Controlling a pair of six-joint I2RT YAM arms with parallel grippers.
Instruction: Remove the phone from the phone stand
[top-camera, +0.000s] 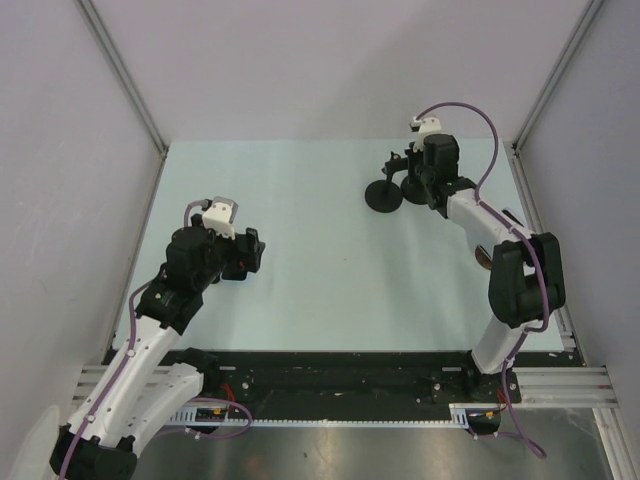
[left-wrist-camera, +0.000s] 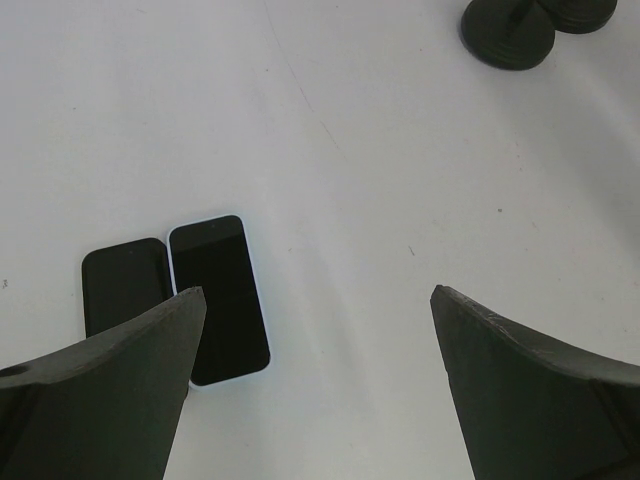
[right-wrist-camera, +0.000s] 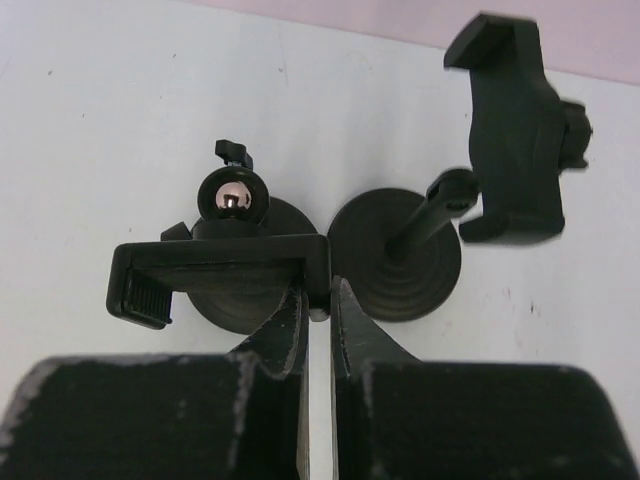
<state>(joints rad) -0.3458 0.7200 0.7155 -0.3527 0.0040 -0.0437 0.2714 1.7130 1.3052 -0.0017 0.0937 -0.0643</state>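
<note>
I will next use my right gripper to push the stand by its clamp end (right-wrist-camera: 318, 283) away from my base toward the far wall, and then open the gripper.
Two phones lie flat side by side on the table in the left wrist view: a white-edged one (left-wrist-camera: 220, 298) and a black one (left-wrist-camera: 125, 285). My left gripper (left-wrist-camera: 318, 295) is open and empty above them, with the white-edged phone just inside its left finger (left-wrist-camera: 120, 370). In the top view the left gripper (top-camera: 250, 252) hides much of both phones, but part of the white-edged one shows. My right gripper (right-wrist-camera: 320, 300) is shut on the end of the empty clamp (right-wrist-camera: 220, 272) of a black phone stand (right-wrist-camera: 232, 200). It sits toward the back of the table (top-camera: 412, 182), right of centre.
A second black stand, with a round base (right-wrist-camera: 395, 255) and an empty tilted holder (right-wrist-camera: 515, 130), stands just right of the first. Both bases show in the top view (top-camera: 384, 197) and at the top right of the left wrist view (left-wrist-camera: 508, 35). Grey walls enclose the table.
</note>
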